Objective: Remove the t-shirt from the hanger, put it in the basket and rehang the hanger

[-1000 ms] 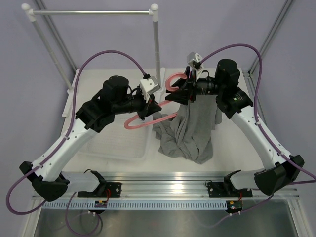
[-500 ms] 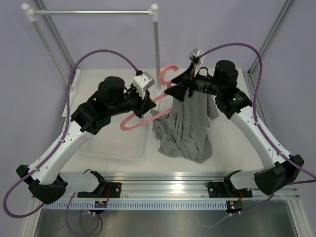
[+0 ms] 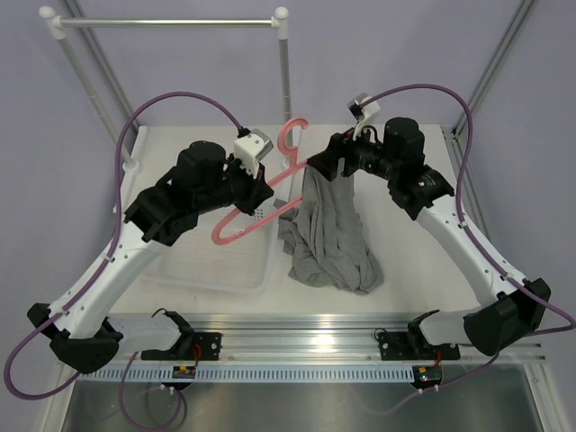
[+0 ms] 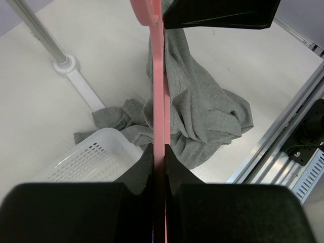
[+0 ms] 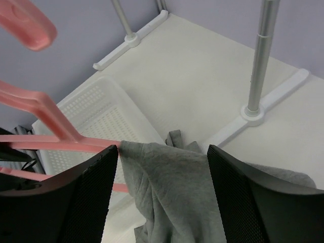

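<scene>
My left gripper is going to carry the hanger point(image 3: 243, 216) outward next, hang its hook on the rail's top bar point(image 3: 192, 22) and release it. The bar stands empty outward of the gripper.
My left gripper point(image 3: 264, 185) is shut on the upper bar of the salmon-pink hanger point(image 3: 243, 216) and holds it tilted above the table, hook point(image 3: 292, 139) up. In the left wrist view the bar point(image 4: 158, 91) runs straight out from my closed jaws point(image 4: 158, 149). The grey t-shirt point(image 3: 331, 238) hangs from the hanger's right end and pools on the table; it also shows in the left wrist view point(image 4: 202, 111). My right gripper point(image 3: 325, 163) is open at that end. In the right wrist view its fingers point(image 5: 96, 197) stand wide apart with the shirt point(image 5: 172, 187) draped between them, next to the hanger point(image 5: 45, 109).
A white perforated basket point(image 3: 211, 256) lies on the table under the left arm, also in the left wrist view point(image 4: 86, 162). The white-and-silver rail's post point(image 3: 284, 72) stands just behind the hanger hook, with its foot in the right wrist view point(image 5: 253, 114). An aluminium rail point(image 3: 306, 324) borders the near edge.
My left gripper moved the hanger left, turning its hook upright and leftward. My right gripper stayed close to the hanger's right end. The shirt now hangs only from the hanger's right end.
</scene>
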You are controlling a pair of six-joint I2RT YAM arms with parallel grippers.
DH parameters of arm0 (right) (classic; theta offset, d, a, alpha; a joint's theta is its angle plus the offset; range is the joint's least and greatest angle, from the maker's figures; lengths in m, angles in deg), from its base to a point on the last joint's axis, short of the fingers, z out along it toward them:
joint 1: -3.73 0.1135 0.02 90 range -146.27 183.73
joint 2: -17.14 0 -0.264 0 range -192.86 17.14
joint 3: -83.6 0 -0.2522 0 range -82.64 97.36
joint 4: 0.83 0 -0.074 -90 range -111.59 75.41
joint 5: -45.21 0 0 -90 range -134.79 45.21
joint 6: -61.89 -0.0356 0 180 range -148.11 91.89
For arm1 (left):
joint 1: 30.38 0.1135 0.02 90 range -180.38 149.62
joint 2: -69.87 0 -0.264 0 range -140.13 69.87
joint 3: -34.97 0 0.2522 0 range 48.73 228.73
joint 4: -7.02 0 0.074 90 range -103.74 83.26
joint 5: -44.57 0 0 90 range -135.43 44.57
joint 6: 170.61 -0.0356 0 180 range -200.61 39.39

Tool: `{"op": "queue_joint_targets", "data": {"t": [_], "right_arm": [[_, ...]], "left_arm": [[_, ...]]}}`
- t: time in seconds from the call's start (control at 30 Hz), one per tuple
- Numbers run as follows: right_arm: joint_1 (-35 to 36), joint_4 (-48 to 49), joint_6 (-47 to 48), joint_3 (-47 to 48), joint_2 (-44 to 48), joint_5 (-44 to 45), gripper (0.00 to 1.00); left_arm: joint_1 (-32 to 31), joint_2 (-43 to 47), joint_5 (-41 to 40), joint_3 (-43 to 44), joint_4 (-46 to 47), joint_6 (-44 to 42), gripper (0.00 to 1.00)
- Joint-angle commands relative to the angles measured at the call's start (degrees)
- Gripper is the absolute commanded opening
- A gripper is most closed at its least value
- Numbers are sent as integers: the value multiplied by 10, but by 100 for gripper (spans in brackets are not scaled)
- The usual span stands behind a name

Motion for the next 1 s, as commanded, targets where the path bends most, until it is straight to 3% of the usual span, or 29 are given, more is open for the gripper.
{"op": "queue_joint_targets", "data": {"t": [0.0, 0.07, 0.2, 0.37, 0.43, 0.6, 0.87, 0.97], "right_arm": [[3, 23, -18, -29, -3, 66, 76], [3, 29, -25, -34, -3, 93, 72], [3, 36, -46, -53, 0, 160, 50], [3, 49, -59, -64, -4, 167, 27], [3, 41, -70, -61, -11, 189, 0], [3, 19, -89, -68, -8, 269, 0], [3, -79, -120, -46, 4, 466, 0], [3, -102, -132, -53, 10, 470, 0]], "left_arm": [[2, 16, -10, 29, 39, 24, 0], [1, 16, -17, 30, 39, 28, 0], [2, 13, -36, 34, 32, 35, 0], [2, 14, -41, 37, 20, 39, 0], [1, 22, -49, 36, 17, 43, 0], [1, 47, -73, 30, 7, 45, 0], [2, 92, -191, 14, -11, 63, 0], [1, 106, -227, 7, -12, 71, 0]]}}
